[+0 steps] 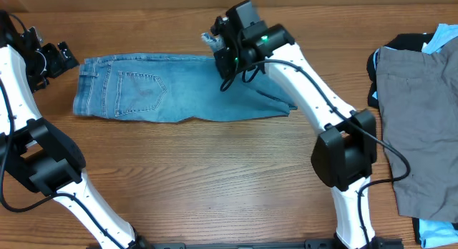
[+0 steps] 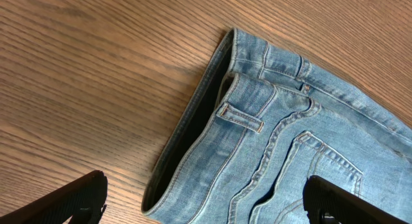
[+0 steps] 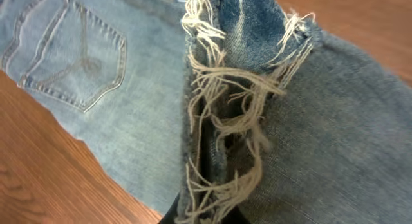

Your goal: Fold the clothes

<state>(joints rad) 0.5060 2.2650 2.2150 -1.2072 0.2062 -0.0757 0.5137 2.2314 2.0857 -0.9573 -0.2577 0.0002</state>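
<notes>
The right gripper carries the frayed leg hems, still short of the back pocket, toward that pocket and down onto the denim next.
Light-blue denim jeans lie across the far middle of the table, waistband to the left, back pocket up. My right gripper is shut on the frayed leg hems and holds them above the jeans' middle, the legs doubled back. My left gripper is open and empty, just left of the waistband, its black fingers either side of it in the left wrist view. Grey trousers lie at the right edge on a black garment and a pale-blue one.
The wooden table runs along the near side, below the jeans. My right arm's base stands between the jeans and the pile of clothes at the right.
</notes>
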